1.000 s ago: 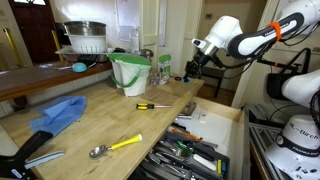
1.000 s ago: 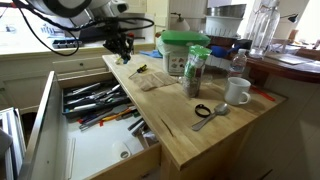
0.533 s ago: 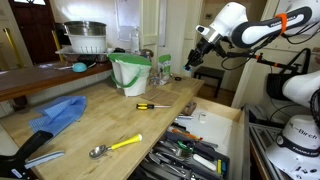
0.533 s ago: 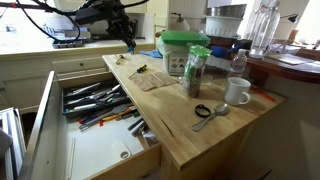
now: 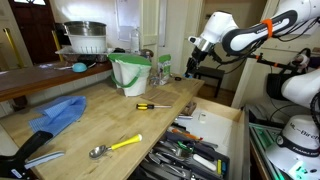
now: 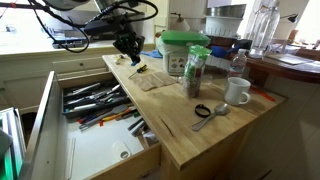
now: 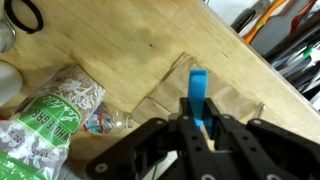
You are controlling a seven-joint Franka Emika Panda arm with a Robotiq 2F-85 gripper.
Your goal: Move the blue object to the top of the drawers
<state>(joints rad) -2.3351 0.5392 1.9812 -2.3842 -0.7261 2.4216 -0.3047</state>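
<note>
Next I will move my gripper down to the left in the wrist view onto the bare wood, which lies below it on that side, clear of the brown paper.
My gripper [image 7: 200, 121] is shut on a thin blue object [image 7: 198, 88], which stands upright between the fingers. It hangs well above the light wooden worktop [image 7: 120, 40] of the drawers, near the far end, over a brown paper bag [image 7: 235, 100]. In both exterior views the gripper [image 5: 193, 63] [image 6: 128, 46] hovers over the plank top [image 5: 110, 125] [image 6: 200, 135]. The wide shallow drawer [image 5: 195, 150] [image 6: 95, 110] stands open, full of kitchen utensils. The blue object shows as a small blue piece at the fingertips in both exterior views.
On the worktop are a green-lidded white bucket [image 5: 130, 72] [image 6: 184, 50], a jar [image 6: 195, 72], a white mug [image 6: 237, 92], a spoon [image 5: 100, 151] [image 6: 210, 115], a yellow screwdriver [image 5: 152, 105], a blue cloth [image 5: 60, 113] and a bag of food [image 7: 75, 95].
The gripper rose and shifted slightly along the worktop, then came back down a little, still holding the blue object.
</note>
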